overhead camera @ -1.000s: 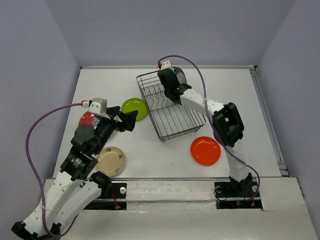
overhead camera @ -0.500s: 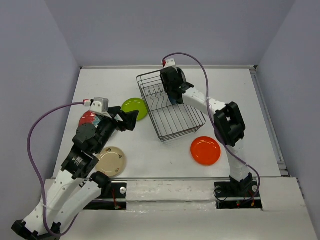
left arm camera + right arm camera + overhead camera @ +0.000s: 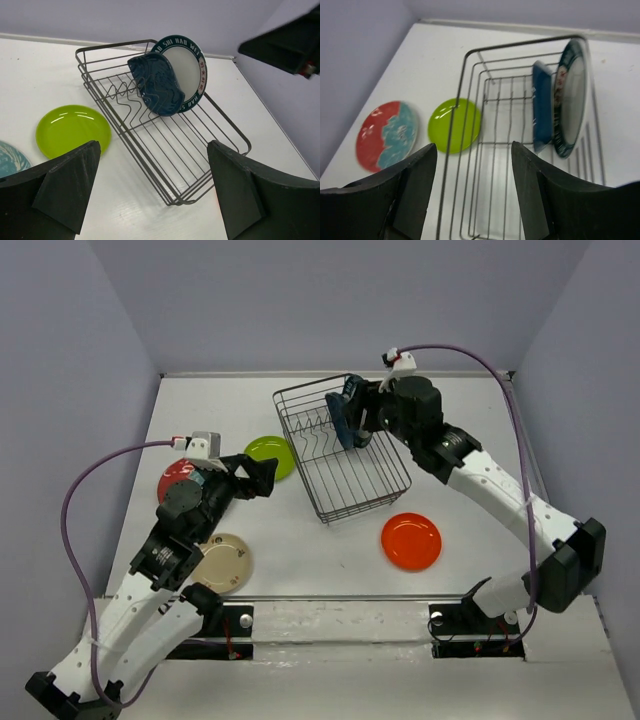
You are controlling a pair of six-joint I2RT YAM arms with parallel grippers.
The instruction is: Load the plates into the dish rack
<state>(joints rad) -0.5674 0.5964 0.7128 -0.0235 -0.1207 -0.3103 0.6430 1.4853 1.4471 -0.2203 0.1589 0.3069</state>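
Observation:
The lime green plate (image 3: 72,131) still lies flat outside the rack. My open left gripper lowers onto its near rim facing the red-and-teal plate (image 3: 48,152) next and closes.
The dish rack (image 3: 352,478) stands at centre back, also seen in the left wrist view (image 3: 165,150) and the right wrist view (image 3: 495,150). The dark blue leaf plate (image 3: 341,422) (image 3: 157,85) (image 3: 541,107) and the white teal-rimmed plate (image 3: 352,387) (image 3: 187,67) (image 3: 570,100) stand upright at its far end. My right gripper (image 3: 365,412) (image 3: 472,195) is open and empty above the rack, just right of them. My left gripper (image 3: 265,475) (image 3: 155,195) is open and empty, beside the lime green plate (image 3: 268,456) (image 3: 72,131) (image 3: 455,125).
The red-and-teal plate (image 3: 175,478) (image 3: 386,135) lies left of the green one. The cream plate (image 3: 222,562) lies under my left arm. The orange plate (image 3: 411,541) lies in front of the rack's near right corner. Grey walls ring the table.
My right gripper has let go of the blue plate in the rack and drawn back to the right, its elbow swinging far right. My left gripper has barely moved.

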